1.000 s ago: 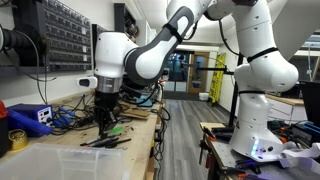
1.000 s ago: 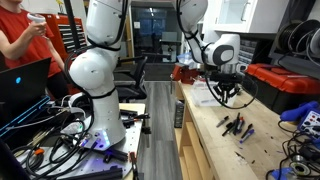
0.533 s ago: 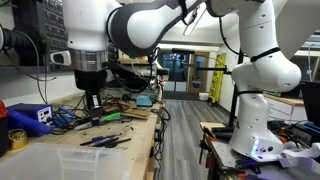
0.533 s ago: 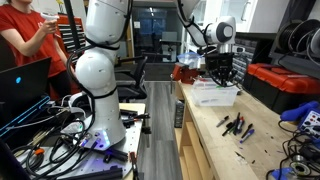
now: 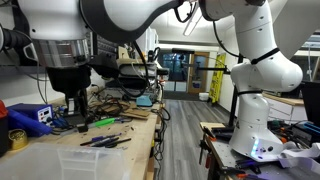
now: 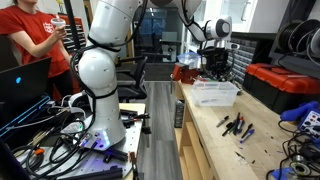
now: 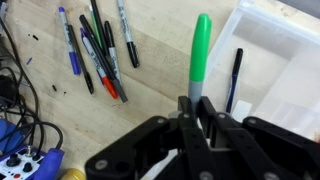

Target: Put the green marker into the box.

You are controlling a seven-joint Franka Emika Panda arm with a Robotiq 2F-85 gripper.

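I will move right in the wrist view, then down into the open box, to release the marker.
My gripper is shut on the green marker, which sticks out ahead of the jaws in the wrist view. The marker's tip lies over the near rim of the box, a clear plastic bin holding a black pen. In an exterior view the gripper hangs above the bench with the green marker jutting sideways, behind the box. In an exterior view the gripper is just above the box.
Several loose pens lie on the wooden bench beside the box; they also show in both exterior views. A dark-blue device, a yellow tin and tangled cables crowd the bench end.
The arm has carried the green marker away from above the loose pens and over to the box's edge. The jaws stay shut on it.
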